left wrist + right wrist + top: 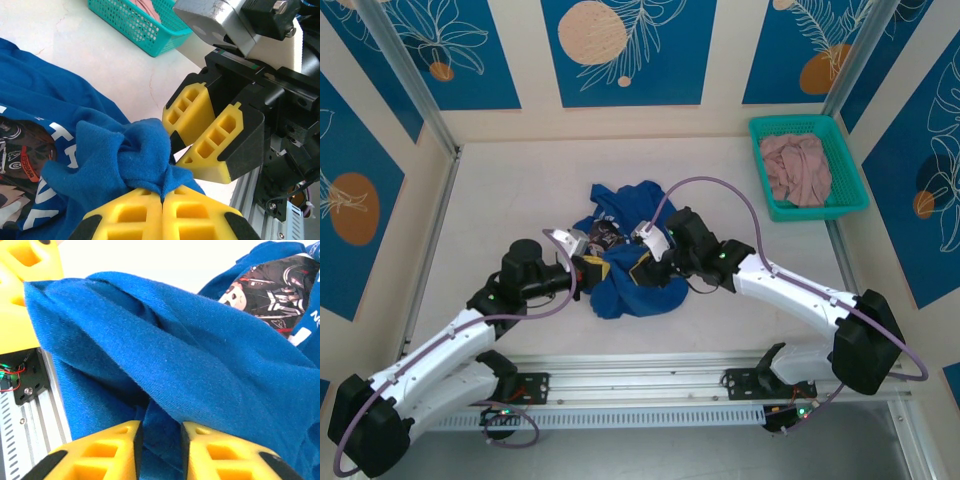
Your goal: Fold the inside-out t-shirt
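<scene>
My left gripper will next lower the bunched blue fold (145, 150) toward the near part of the crumpled t-shirt below, then let go of the fold there.
The inside-out t-shirt (630, 275) is a crumpled royal-blue heap at the table's middle, with a dark printed patch showing (270, 282). My left gripper (588, 268) is at the heap's left side, shut on a bunched blue fold (145, 150), its yellow jaws pressed together (162, 200). My right gripper (648, 258) reaches in from the right and faces the left one closely (176, 148). Its jaws stand a little apart, with a dark fold of the t-shirt (200, 355) hanging loosely in the gap between them (159, 432).
A teal mesh basket (760, 125) at the back right holds a dusty-pink garment (798, 170). Its rim also appears in the left wrist view (145, 30). An aluminium rail (650, 385) runs along the near edge. Bare table surrounds the heap.
</scene>
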You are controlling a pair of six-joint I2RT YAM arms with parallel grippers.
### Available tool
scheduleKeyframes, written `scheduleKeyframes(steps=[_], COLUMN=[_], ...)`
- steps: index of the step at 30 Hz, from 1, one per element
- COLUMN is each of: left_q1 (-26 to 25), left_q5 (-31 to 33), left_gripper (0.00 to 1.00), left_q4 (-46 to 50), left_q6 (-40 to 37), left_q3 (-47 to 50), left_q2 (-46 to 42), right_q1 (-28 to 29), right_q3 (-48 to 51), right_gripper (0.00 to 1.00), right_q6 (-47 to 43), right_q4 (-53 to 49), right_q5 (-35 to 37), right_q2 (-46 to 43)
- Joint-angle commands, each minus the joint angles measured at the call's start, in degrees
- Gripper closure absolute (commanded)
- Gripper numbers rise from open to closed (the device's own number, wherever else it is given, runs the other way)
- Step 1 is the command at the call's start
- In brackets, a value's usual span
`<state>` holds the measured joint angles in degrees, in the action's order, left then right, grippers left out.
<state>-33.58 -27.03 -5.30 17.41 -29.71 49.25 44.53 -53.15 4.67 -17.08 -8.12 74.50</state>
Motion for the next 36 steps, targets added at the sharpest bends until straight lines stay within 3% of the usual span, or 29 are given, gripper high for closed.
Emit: scheduleKeyframes(steps=[1, 9, 17, 23, 36], left_q1=[0.54, 0.6, 0.55, 0.54, 0.54], left_q5=[-1.1, -1.31, 2.73, 8.62, 10.51], left_gripper=[1.0, 1.0, 1.0, 1.0, 1.0], left_q4=[-0.33, -0.26, 0.99, 2.79, 4.73], left_q6=[-1.41, -1.21, -0.84, -0.62, -1.91], left_q3=[-0.52, -0.58, -0.34, -0.17, -0.61], left_q2=[-0.13, -0.48, -1.15, -1.37, 1.25], right_q1=[-0.41, -0.42, -1.27, -5.68, -9.82], right_q3=[-1.38, -1.77, -2.2, 0.93, 2.39], right_gripper=[0.69, 0.69, 1.0, 1.0, 1.0], right_q6=[-1.4, -1.65, -0.08, 3.89, 7.5], right_q4=[1.13, 2.7, 3.73, 4.34, 4.97], right_q5=[-3.02, -0.88, -0.98, -7.31, -14.97], right_q2=[1.18, 4.31, 3.05, -4.48, -10.77])
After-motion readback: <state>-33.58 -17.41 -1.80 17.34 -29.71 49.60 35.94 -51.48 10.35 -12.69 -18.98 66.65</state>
